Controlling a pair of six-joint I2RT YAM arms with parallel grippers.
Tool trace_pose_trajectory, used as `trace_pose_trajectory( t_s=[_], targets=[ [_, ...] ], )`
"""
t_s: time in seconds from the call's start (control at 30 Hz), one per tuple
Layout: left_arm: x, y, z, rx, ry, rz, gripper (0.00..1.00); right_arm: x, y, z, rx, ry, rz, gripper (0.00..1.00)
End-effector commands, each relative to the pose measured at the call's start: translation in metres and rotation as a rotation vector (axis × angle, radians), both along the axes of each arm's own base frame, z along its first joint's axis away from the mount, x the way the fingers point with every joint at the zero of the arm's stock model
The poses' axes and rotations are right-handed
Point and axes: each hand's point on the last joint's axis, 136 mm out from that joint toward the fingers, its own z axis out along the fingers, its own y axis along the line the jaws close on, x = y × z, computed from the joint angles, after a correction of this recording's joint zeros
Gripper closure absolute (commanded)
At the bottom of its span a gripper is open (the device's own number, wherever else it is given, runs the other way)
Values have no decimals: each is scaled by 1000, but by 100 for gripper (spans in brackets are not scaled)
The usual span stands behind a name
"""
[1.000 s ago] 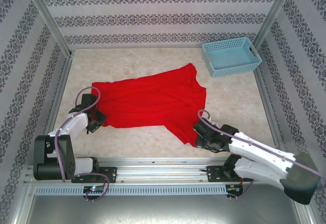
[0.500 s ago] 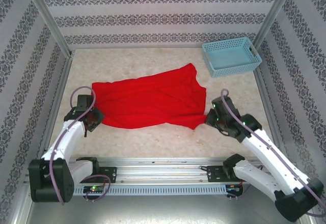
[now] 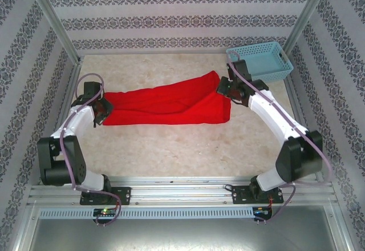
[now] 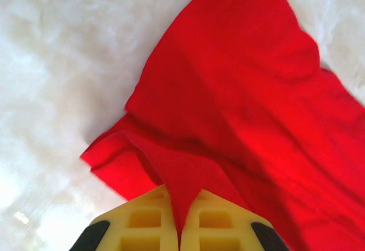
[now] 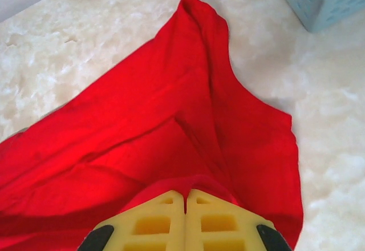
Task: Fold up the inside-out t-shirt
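My right gripper should next carry the pinched part of the t-shirt outward, lower it and release it there, because the pinched part is still short of the t-shirt's far corner.
The inside-out t-shirt (image 3: 171,104) is a bright red cloth lying as a long folded band across the middle of the table. My left gripper (image 3: 104,109) is shut on its left end; in the left wrist view a pinch of red cloth (image 4: 177,188) runs down between the yellow fingers (image 4: 142,217). My right gripper (image 3: 223,86) is shut on the shirt's right end, near the far corner. In the right wrist view the t-shirt (image 5: 171,125) bulges over the closed yellow fingertips (image 5: 217,219), with the fabric caught between them.
A light blue plastic basket (image 3: 259,63) stands at the far right, just behind the right arm, and its corner (image 5: 319,0) appears in the right wrist view. Patterned walls and metal posts enclose the marble-look table (image 3: 188,148). Bare tabletop lies in front of the shirt.
The right gripper has carried the shirt's near right corner up and away to the far right edge, folding the shirt in half. The left gripper has moved slightly away with its end.
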Motion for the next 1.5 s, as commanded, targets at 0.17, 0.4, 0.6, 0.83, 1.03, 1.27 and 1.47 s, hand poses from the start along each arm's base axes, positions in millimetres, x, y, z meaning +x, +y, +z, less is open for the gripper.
trace_pose_trajectory(
  t_s=[0.17, 0.4, 0.6, 0.83, 1.03, 1.27, 1.47],
  targets=[
    [39, 11, -4, -16, 4, 20, 95, 64, 8, 8, -58, -57, 21, 100],
    [44, 22, -23, -32, 37, 60, 95, 93, 21, -17, -73, -9, 43, 100],
    [49, 25, -39, -40, 69, 58, 94, 114, 25, -36, -98, 8, 54, 100],
    [51, 46, -41, -16, 106, 73, 70, 130, 15, -48, -169, 56, 43, 65],
    [40, 64, -2, 84, 84, 61, 45, 103, 16, -27, -173, 17, 78, 43],
    [51, -19, 8, 74, 12, -153, 43, 58, 76, -52, -111, 38, 224, 42],
    [63, -56, -23, 13, 65, -233, 45, 50, 104, -103, -29, 153, 241, 41]
  ],
)
